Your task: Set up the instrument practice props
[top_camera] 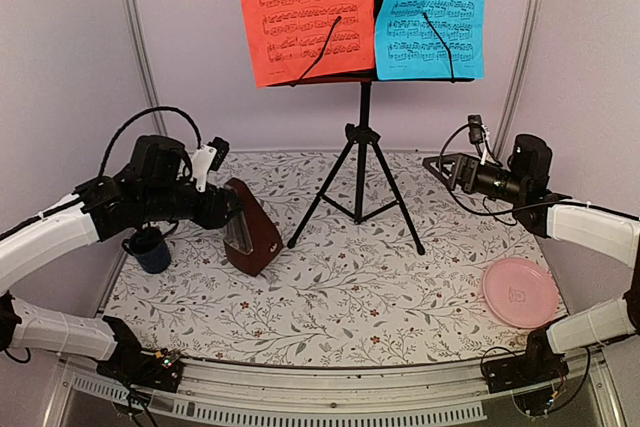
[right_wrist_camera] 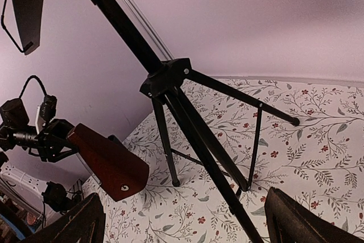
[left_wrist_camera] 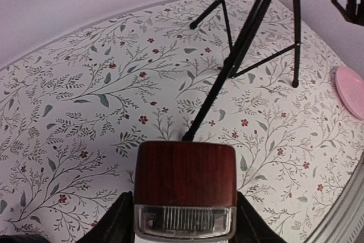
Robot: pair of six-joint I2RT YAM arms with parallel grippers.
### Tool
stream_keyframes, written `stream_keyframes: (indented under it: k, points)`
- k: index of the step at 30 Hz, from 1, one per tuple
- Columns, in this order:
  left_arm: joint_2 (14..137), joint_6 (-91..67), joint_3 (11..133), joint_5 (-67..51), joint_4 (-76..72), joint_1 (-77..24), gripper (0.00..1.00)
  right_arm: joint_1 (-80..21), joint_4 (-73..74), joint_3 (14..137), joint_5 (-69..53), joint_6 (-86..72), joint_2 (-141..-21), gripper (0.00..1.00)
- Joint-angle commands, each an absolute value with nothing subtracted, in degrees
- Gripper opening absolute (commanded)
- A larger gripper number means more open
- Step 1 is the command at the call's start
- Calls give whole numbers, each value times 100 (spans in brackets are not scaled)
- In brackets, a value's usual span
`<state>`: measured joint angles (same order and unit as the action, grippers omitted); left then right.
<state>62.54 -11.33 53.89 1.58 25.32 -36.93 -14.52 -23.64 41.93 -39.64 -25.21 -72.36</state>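
Observation:
Clear cloth before the music stand lies below, to the gripper's right in the top view, so I will move my left gripper across and down and let go of the metronome (top_camera: 250,237).
The black music stand (top_camera: 362,147) stands on its tripod at the back centre, with a red sheet (top_camera: 303,12) and a cyan sheet (top_camera: 432,12) of printed music on its desk. My left gripper (top_camera: 226,213) is shut on the brown wooden metronome (top_camera: 250,237), one finger on each side of it. In the left wrist view the metronome (left_wrist_camera: 185,183) fills the gap of that gripper (left_wrist_camera: 185,223). The right wrist view shows the metronome (right_wrist_camera: 108,160) tilted, its base off the cloth. My right gripper (top_camera: 440,165) hangs open at the right, facing the stand (right_wrist_camera: 168,78).
A dark blue mug (top_camera: 152,250) sits at the left edge, just behind my left arm. A pink round plate (top_camera: 520,292) lies at the front right. The nearest tripod leg (left_wrist_camera: 210,101) ends right beyond the metronome. A floral cloth (top_camera: 350,297) covers the table.

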Motion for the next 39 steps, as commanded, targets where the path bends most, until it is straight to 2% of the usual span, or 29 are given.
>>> stream_keyframes:
  k: [1,13,24,25,32,35,39]
  points:
    - [6077,-1370,5381,-432,2066,-4183,24,-1541,-2448,4333,-4044,-2439,-7308,99]
    - [7305,-1765,5479,-451,253,-5191,23,-1687,-2093,4370,-3991,-2291,-7270,99]
    - [8615,-1936,6172,886,-229,-5678,26,-2016,-1864,4242,-3835,-2220,-7235,99]
    - [8686,-1930,6229,937,-211,-5728,29,-2078,-1851,4237,-3786,-2203,-7248,99]
    - [8894,-1871,6412,318,-126,-5824,73,-2321,-1670,4255,-3684,-2025,-7356,99]
    - [8761,-1839,6278,-190,-260,-5762,98,-2361,-1595,4228,-3662,-1996,-7352,99]
    - [8216,-1815,5636,-808,-847,-5488,99,-2517,-1461,4127,-3544,-2008,-7286,100]
